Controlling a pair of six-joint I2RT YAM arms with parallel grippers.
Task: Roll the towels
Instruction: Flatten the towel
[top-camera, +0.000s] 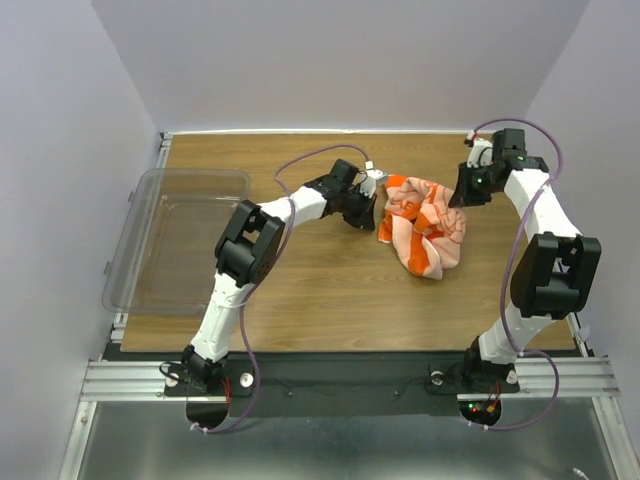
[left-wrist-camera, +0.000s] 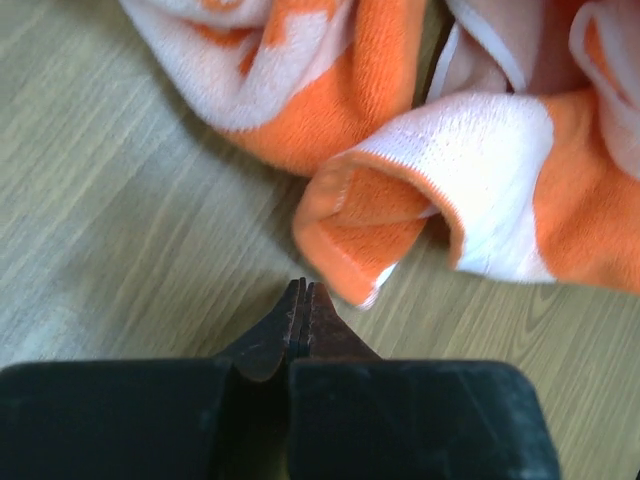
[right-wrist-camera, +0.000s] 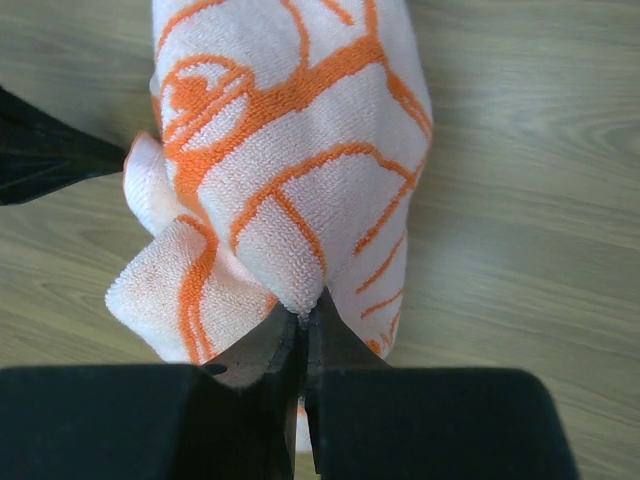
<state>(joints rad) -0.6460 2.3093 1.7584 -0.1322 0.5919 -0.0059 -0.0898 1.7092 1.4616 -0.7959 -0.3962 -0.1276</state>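
Note:
Next, my right gripper lifts the pinched fold, draws back a little toward my base and releases it above the table, since the towel (top-camera: 440, 255) is still bunched up and needs to be spread out.
The orange and white towel (top-camera: 425, 225) lies crumpled on the wooden table, right of centre. My left gripper (top-camera: 375, 200) is at the towel's left edge; in the left wrist view it (left-wrist-camera: 303, 287) is shut and empty, its tips just short of an orange folded corner of the towel (left-wrist-camera: 350, 235). My right gripper (top-camera: 460, 195) is at the towel's right side; in the right wrist view it (right-wrist-camera: 306, 306) is shut, pinching a fold of the white, orange-lined towel (right-wrist-camera: 290, 150) at its tips.
A clear plastic tub (top-camera: 190, 172) sits at the left edge of the table. The left arm's black tip (right-wrist-camera: 40, 150) shows left of the towel in the right wrist view. Bare wood (top-camera: 330, 290) lies in front of the towel.

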